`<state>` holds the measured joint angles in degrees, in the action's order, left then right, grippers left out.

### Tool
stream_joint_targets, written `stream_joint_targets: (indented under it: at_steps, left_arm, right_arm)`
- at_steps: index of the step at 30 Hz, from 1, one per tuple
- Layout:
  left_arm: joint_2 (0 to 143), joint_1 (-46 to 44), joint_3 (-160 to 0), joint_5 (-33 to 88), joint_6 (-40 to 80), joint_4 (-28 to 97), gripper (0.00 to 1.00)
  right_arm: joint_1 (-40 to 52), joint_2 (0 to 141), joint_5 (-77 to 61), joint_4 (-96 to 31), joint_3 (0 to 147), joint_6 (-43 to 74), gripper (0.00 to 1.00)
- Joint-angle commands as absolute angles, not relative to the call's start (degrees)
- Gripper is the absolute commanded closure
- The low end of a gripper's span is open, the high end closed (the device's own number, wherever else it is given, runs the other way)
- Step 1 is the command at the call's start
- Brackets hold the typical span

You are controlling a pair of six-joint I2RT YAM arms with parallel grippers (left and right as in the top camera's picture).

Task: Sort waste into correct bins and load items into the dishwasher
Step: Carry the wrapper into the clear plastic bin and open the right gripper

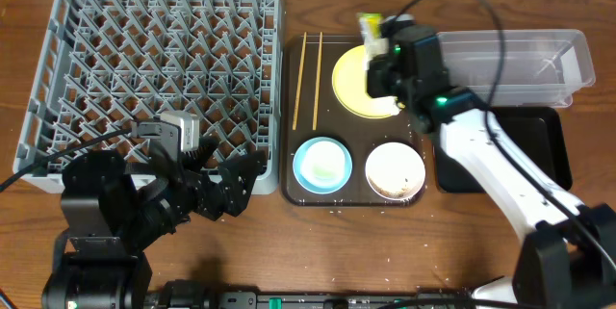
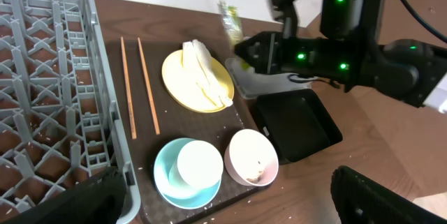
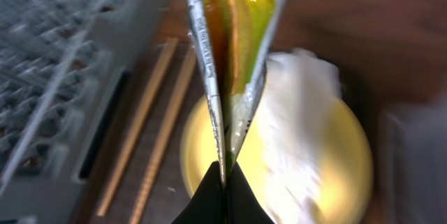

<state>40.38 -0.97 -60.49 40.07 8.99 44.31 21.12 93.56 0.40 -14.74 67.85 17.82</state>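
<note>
My right gripper should next swing the wrapper packet past the plate, then turn it and bring it down over the clear tub.
My right gripper is shut on the yellow-green-orange wrapper packet and holds it above the yellow plate. The wrapper also shows in the overhead view and the left wrist view. The crumpled white napkin lies on the plate. Two chopsticks lie left of the plate. The white cup sits in the light blue bowl. The white bowl holds rice scraps. My left gripper is open and empty by the grey dish rack.
The dishes rest on a dark brown serving tray. The clear tub stands at the back right with the black tray in front of it. Rice grains are scattered on the wooden table near the front.
</note>
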Motion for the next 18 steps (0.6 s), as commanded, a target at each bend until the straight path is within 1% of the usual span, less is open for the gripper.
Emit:
stream_joint_targets:
  at_steps: [1, 7, 9, 12, 14, 16, 17, 18]
  left_arm:
    - [40.3, -1.1, -61.7, 39.8, 8.9, 44.1, 0.05]
    - [40.3, -1.1, -61.7, 39.8, 8.9, 44.1, 0.05]
    - [40.3, -1.1, -61.7, 39.8, 8.9, 44.1, 0.05]
    - [40.3, -1.1, -61.7, 39.8, 8.9, 44.1, 0.05]
    - [40.3, -1.1, -61.7, 39.8, 8.9, 44.1, 0.05]
    - [40.3, -1.1, -61.7, 39.8, 8.9, 44.1, 0.05]
    - [40.3, -1.1, -61.7, 39.8, 8.9, 44.1, 0.05]
    - [40.3, -1.1, -61.7, 39.8, 8.9, 44.1, 0.05]
  right_arm:
    - [15.1, 93.3, 11.2, -18.1, 67.8, 33.4, 0.99]
    - [2.4, 94.9, 11.1, -16.0, 67.8, 45.2, 0.99]
    - [-0.4, 95.8, 11.1, -14.4, 67.8, 45.8, 0.99]
    - [-1.5, 97.4, 11.2, -14.1, 67.8, 45.8, 0.99]
    - [-1.5, 98.5, 11.3, -14.0, 67.8, 45.3, 0.93]
    - [-1.5, 99.8, 11.4, -13.6, 67.8, 45.3, 0.91]
    - [-1.5, 100.2, 11.4, -13.0, 67.8, 45.3, 0.82]
    - [-1.5, 100.3, 11.3, -11.9, 67.8, 44.3, 0.66]
